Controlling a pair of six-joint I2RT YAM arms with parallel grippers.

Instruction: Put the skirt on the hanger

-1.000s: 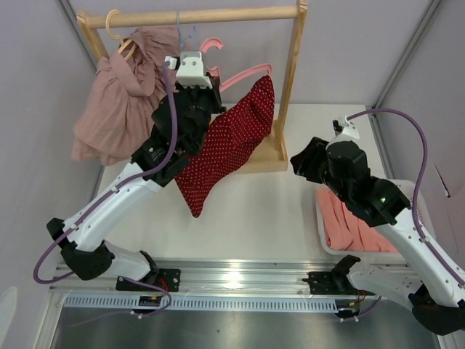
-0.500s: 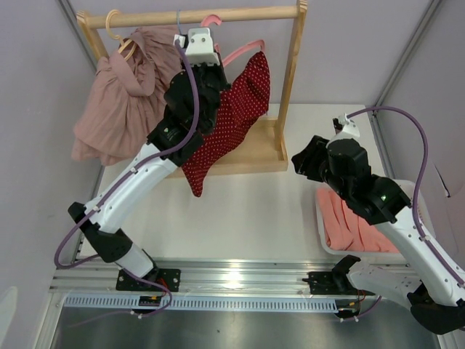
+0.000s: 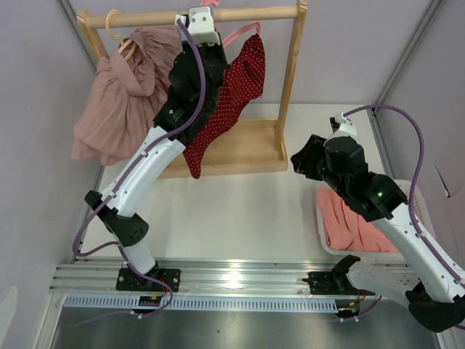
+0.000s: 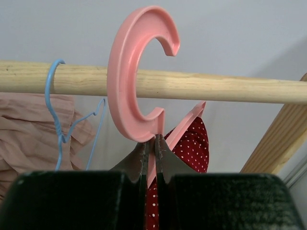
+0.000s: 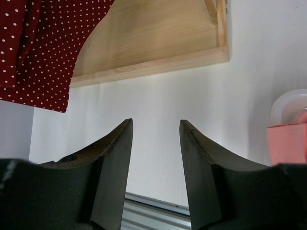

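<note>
The robot will next move its left gripper outward and down to let go of the hanger on the rack's wooden bar, as that bar is outward of the gripper, below the tip of the hanger's hook.
The red white-dotted skirt (image 3: 227, 98) hangs from a pink hanger (image 3: 245, 32) just below the rack's wooden rail (image 3: 240, 13). My left gripper (image 4: 150, 143) is shut on the hanger's neck, right under its hook (image 4: 125, 72). In the left wrist view the hook crosses in front of the rail (image 4: 225, 90); I cannot tell whether it sits over it. A bit of the skirt (image 4: 194, 146) shows behind the fingers. My right gripper (image 5: 156, 132) stands open over the table with nothing between its fingers, to the right of the rack (image 3: 304, 161).
A dusty pink garment (image 3: 116, 98) hangs at the rail's left end. Beside the hook a blue wire hanger (image 4: 55, 110) hangs on the rail. The rack has a wooden base (image 3: 243, 145) and a right post (image 3: 290, 73). A white bin (image 3: 320, 211) with pink clothes stands at right.
My left arm has lifted the hanger and skirt up and back, from in front of the rack to the rail. The right arm has barely moved.
</note>
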